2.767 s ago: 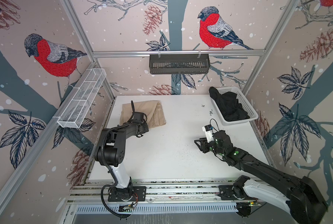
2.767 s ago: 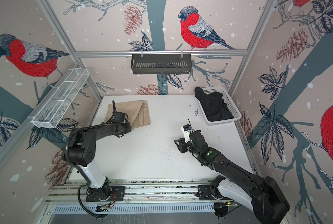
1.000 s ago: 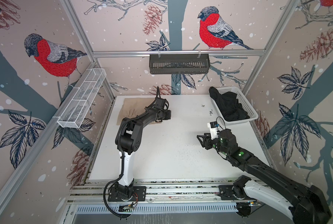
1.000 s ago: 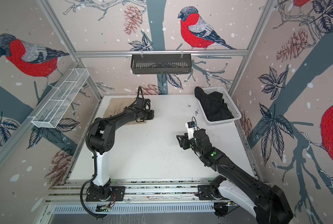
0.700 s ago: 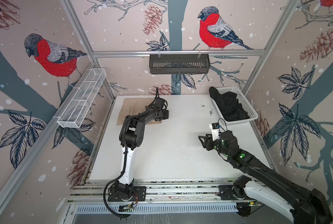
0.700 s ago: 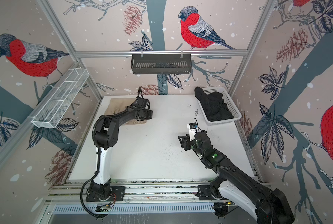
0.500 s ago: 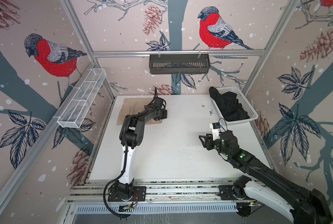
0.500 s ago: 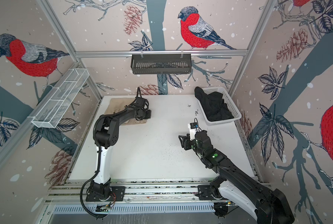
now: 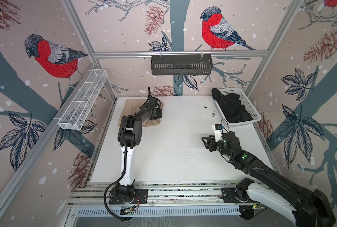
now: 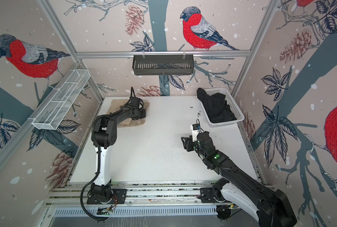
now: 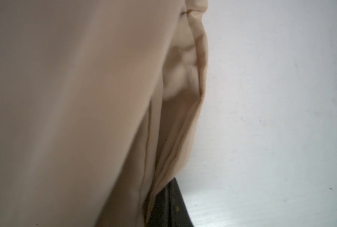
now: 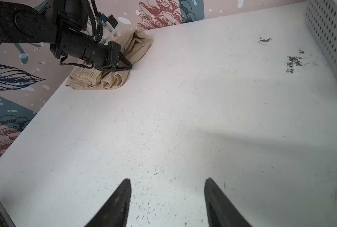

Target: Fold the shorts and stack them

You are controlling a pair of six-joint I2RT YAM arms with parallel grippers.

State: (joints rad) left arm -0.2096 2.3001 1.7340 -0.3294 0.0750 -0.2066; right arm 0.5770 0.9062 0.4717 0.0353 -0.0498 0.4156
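The left gripper stays low at the basket-facing edge of the beige shorts (image 9: 128,107) next and spreads its fingers, releasing the fold of the shorts. The shorts already rest on the tabletop.
The beige shorts (image 9: 128,107) (image 10: 117,106) lie bunched at the table's far left, gathered waistband toward the front (image 12: 85,75). My left gripper (image 9: 160,115) (image 10: 144,114) (image 12: 128,66) is shut on a fold of the beige shorts at their right edge. The tan cloth (image 11: 65,98) drapes over the jaws and hides most of the left wrist view. The black shorts (image 9: 232,111) (image 10: 216,111) sit crumpled in the white basket (image 9: 256,118) (image 10: 240,118) at the far right. My right gripper (image 9: 205,142) (image 10: 184,142) (image 12: 167,179) hovers open and empty over the table's right middle.
A white wire shelf (image 9: 83,102) hangs on the left wall and a black slatted rack (image 9: 181,66) on the back wall. Dark lint specks (image 12: 293,61) lie on the table near the basket's perforated wall (image 12: 330,39).
My left gripper moved slightly left from just beyond the beige shorts' right edge. The right gripper shifted a little rightward and stays open.
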